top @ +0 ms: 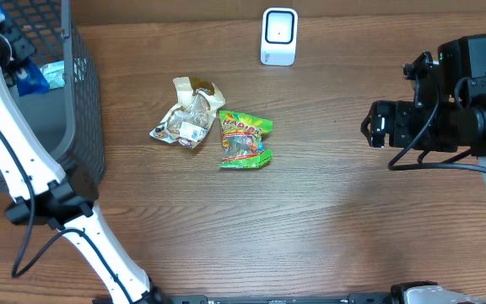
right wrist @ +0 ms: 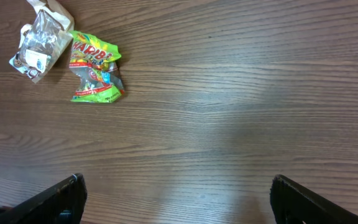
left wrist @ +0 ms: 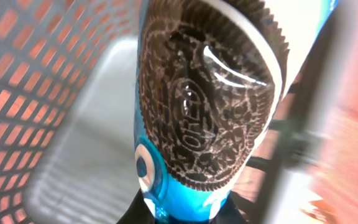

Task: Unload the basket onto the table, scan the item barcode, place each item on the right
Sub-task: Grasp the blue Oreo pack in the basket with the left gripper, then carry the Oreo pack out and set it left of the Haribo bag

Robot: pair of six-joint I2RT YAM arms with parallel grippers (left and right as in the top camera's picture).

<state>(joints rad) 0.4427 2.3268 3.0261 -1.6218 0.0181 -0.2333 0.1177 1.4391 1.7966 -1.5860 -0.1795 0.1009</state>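
The basket's side separates the packet from the table, so the robot's left gripper will next move over that side and down between the clear snack bag and green Haribo bag.
My left gripper (left wrist: 185, 214) is shut on a blue Oreo cookie packet (left wrist: 210, 106), which fills the left wrist view and hangs inside the grey mesh basket (left wrist: 36, 62). From overhead, the left gripper (top: 13, 57) is at the far top left over the basket (top: 83, 101), with the blue packet (top: 34, 78) at its tip. The white barcode scanner (top: 278, 36) stands at the table's back centre. My right gripper (top: 369, 127) hovers at the right, open and holding nothing; its fingers (right wrist: 61, 199) are spread wide above bare wood.
A green Haribo bag (top: 245, 139) (right wrist: 95, 68) and a clear crumpled snack bag (top: 188, 118) (right wrist: 39, 43) lie side by side mid-table, left of the right gripper. The basket wall rises between the left gripper and the table.
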